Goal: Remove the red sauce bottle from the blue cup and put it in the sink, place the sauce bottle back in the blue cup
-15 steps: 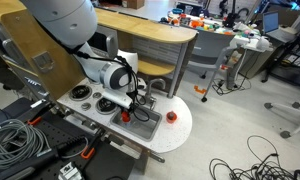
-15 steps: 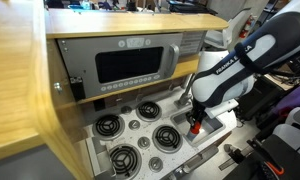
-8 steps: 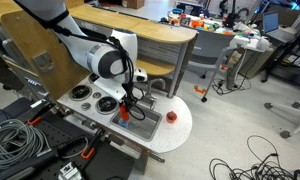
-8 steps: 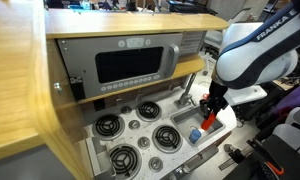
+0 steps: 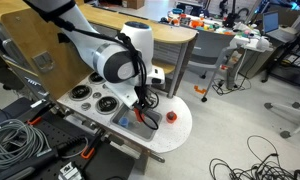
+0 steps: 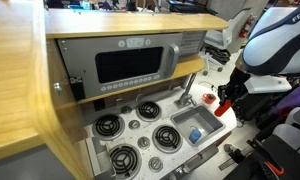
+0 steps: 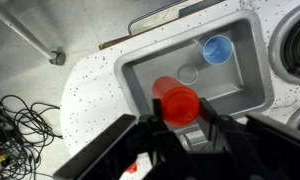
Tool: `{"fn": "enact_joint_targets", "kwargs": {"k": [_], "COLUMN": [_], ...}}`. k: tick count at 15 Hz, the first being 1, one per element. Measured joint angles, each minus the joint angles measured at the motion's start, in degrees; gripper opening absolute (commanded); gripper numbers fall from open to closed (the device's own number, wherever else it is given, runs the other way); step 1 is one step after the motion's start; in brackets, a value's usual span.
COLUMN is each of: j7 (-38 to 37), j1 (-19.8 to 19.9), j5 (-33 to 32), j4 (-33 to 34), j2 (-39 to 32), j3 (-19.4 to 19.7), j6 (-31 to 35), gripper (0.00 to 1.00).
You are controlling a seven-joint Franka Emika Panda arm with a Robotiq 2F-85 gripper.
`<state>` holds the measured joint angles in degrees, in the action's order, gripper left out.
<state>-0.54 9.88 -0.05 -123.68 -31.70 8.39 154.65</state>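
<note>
My gripper moves down into the sink [image 6: 186, 121], beside the drain, next, before it opens.
My gripper [image 7: 180, 110] is shut on the red sauce bottle [image 7: 177, 97] and holds it above the sink [image 7: 140, 62], a grey basin in the white speckled counter. The blue cup [image 7: 217, 49] stands empty inside the sink near its far corner, apart from the bottle. In both exterior views the gripper [image 6: 226, 103] [image 5: 142, 110] hangs over the sink [image 6: 186, 121] with the bottle [image 6: 226, 96] in its jaws. The blue cup [image 6: 196, 135] shows in the basin. The curved faucet [image 7: 170, 14] is at the sink's edge.
A low round red object [image 6: 210, 100] [image 5: 171, 116] sits on the white counter [image 5: 178, 135] beside the sink. Black-and-silver burners [image 6: 148, 110] lie next to the basin, under a toy oven panel [image 6: 130, 65]. Cables [image 5: 260, 160] lie on the floor.
The gripper has lifted the red bottle out of the blue cup and carried it sideways along the sink, away from the cup. The cup has stayed in the basin.
</note>
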Motion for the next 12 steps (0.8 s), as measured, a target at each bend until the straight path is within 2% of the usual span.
{"fn": "enact_joint_targets", "kwargs": {"k": [5, 12], "j7": [0.21, 0.1], "j1": [3.45, 5.78], "j5": [5.38, 6.7], "j4": [3.75, 17.9], "j2": [-7.89, -20.5], "j3": [-3.04, -4.21], "j6": [2.59, 1.75], "gripper": [0.14, 0.14]}}
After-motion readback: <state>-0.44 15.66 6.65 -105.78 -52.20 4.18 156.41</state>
